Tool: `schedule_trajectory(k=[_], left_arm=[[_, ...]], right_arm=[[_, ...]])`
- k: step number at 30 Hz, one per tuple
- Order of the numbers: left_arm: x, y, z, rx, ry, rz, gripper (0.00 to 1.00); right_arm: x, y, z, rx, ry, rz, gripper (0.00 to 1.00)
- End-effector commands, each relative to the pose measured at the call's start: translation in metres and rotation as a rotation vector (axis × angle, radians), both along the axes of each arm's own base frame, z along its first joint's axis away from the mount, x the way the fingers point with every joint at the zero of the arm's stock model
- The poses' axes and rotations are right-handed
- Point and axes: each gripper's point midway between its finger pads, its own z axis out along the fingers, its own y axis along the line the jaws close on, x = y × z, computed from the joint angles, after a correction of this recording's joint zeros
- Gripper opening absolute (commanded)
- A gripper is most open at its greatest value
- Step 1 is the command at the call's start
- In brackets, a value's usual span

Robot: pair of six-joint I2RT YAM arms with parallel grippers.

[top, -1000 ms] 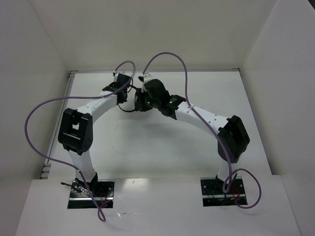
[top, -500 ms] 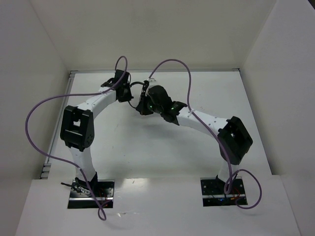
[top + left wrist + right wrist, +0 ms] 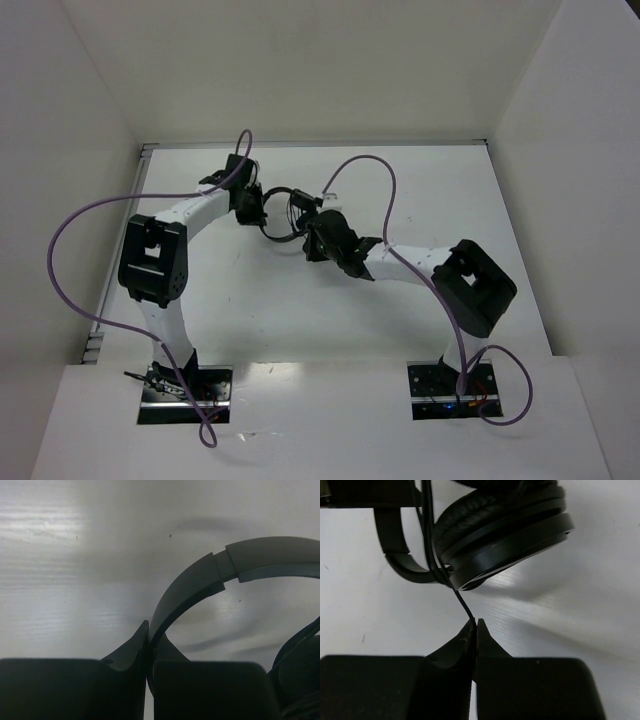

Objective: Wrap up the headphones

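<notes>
My left gripper lowers the headband onto the white table next, then releases the headband, because the headphones still hang above their shadow.
The black headphones hang between my two grippers above the white table. My left gripper is shut on the thin curved headband, which rises from between its tips and arcs to the right. My right gripper is shut on the thin black cord, which runs up from its tips to a padded earcup. Cord also passes over the headband at the upper left of the right wrist view. The second earcup is partly seen at the right edge of the left wrist view.
The white table is bounded by white walls at the back and both sides. Thick purple robot cables loop off each arm. The arm bases stand at the near edge.
My right gripper has moved toward the near side and lowered, drawing the cord with it. My left gripper shifted slightly with the headband. The headphones now sit lower and more spread between the grippers.
</notes>
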Motion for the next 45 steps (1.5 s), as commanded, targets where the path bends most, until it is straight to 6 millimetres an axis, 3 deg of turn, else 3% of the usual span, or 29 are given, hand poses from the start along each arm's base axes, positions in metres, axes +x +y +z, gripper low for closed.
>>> schedule_trajectory(k=[1, 3, 5, 6, 8, 12, 17, 20, 26, 31, 35, 41, 45], left_arm=[[0.013, -0.003, 0.033, -0.059, -0.112, -0.03, 0.01], [0.002, -0.005, 0.021, -0.065, -0.077, -0.054, 0.01], [-0.003, -0.007, 0.017, -0.075, -0.064, -0.073, 0.01], [-0.005, -0.006, 0.016, -0.073, -0.053, -0.073, 0.01], [-0.012, -0.012, 0.013, -0.106, -0.032, -0.097, 0.01], [-0.023, -0.015, 0.003, -0.126, 0.008, -0.102, 0.01], [-0.021, 0.006, -0.002, -0.018, 0.006, -0.044, 0.01], [-0.021, 0.017, -0.01, 0.064, 0.018, -0.032, 0.01], [-0.024, 0.011, -0.023, 0.06, 0.066, -0.037, 0.01], [-0.022, 0.004, -0.033, 0.069, 0.08, -0.029, 0.01], [-0.014, -0.007, -0.038, 0.066, 0.089, -0.039, 0.01], [-0.007, -0.014, -0.047, 0.083, 0.094, -0.037, 0.01], [-0.006, -0.008, -0.052, 0.119, 0.095, -0.028, 0.01]], right_arm=[[-0.008, 0.004, 0.0, 0.05, -0.026, -0.03, 0.01], [-0.007, 0.006, -0.004, 0.065, -0.029, -0.035, 0.01], [-0.009, 0.001, -0.015, 0.044, -0.018, -0.043, 0.01], [-0.005, 0.005, -0.008, 0.071, -0.041, -0.043, 0.01], [-0.008, 0.004, -0.017, 0.072, -0.035, -0.035, 0.01], [-0.01, 0.019, -0.022, 0.106, -0.027, 0.027, 0.01], [-0.016, 0.035, -0.03, 0.136, 0.006, 0.093, 0.01], [-0.016, 0.032, -0.033, 0.137, 0.017, 0.077, 0.01], [-0.019, 0.019, -0.04, 0.161, 0.039, -0.007, 0.01], [-0.016, 0.012, -0.03, 0.202, 0.019, -0.059, 0.01], [-0.015, 0.018, -0.022, 0.231, 0.015, -0.051, 0.01], [-0.02, 0.029, -0.038, 0.231, 0.067, -0.007, 0.01], [-0.019, 0.03, -0.042, 0.224, 0.073, -0.008, 0.01]])
